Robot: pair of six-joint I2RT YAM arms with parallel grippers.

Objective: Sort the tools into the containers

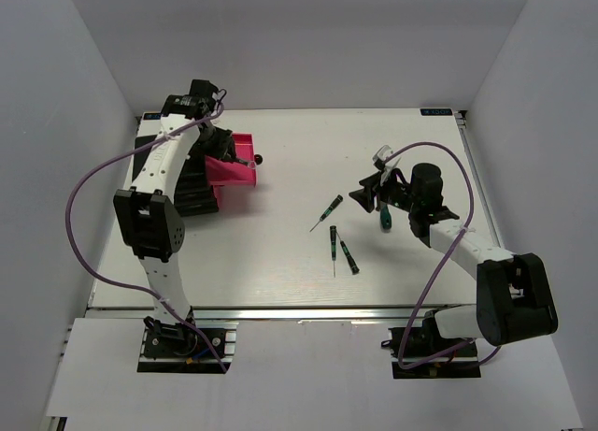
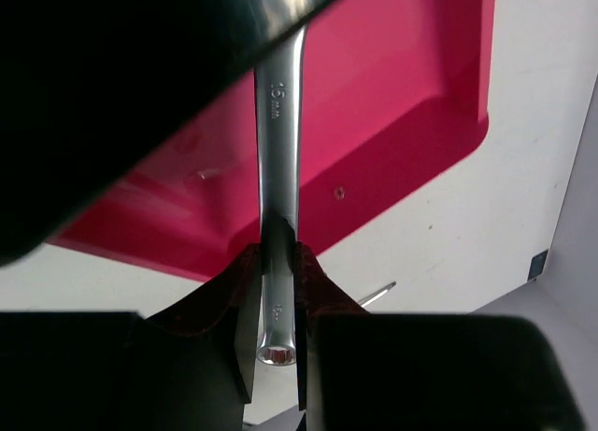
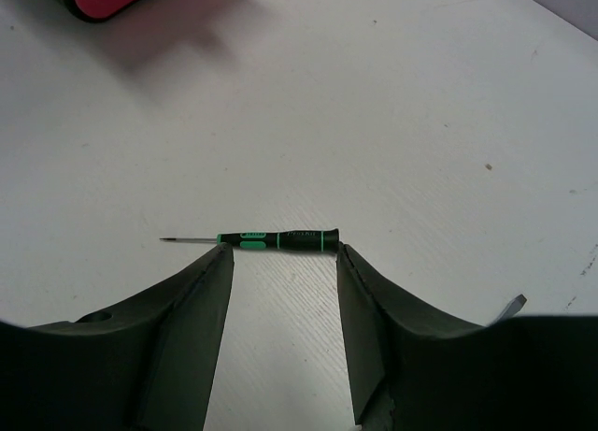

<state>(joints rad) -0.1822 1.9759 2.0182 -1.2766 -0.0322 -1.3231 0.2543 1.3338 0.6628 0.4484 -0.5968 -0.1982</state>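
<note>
The wrench's handle already spans the drawer's pink bottom, so I should move my left gripper slightly toward the black cabinet [image 1: 194, 193], over the open magenta-pink drawer, and release the wrench there.
My left gripper [image 2: 278, 295] is shut on a flat silver wrench [image 2: 278, 122] marked 15 mm. It holds the wrench roughly flat over the open magenta-pink drawer [image 2: 402, 104]. In the top view the left gripper [image 1: 218, 143] hovers over that drawer [image 1: 235, 172], which is pulled out of the black cabinet [image 1: 194, 193]. My right gripper [image 3: 283, 258] is open and low over the table. A slim black-and-green screwdriver [image 3: 280, 239] lies just beyond its fingertips. In the top view the right gripper [image 1: 363, 196] is right of this screwdriver [image 1: 328, 210]. Two more slim screwdrivers [image 1: 334, 243] [image 1: 348, 257] lie nearer. The bigger green-handled screwdriver [image 1: 381, 217] lies under the right wrist.
The drawer's round black knob [image 1: 259, 159] points toward the table's middle. White walls enclose the table on the left, back and right. Purple cables loop beside both arms.
</note>
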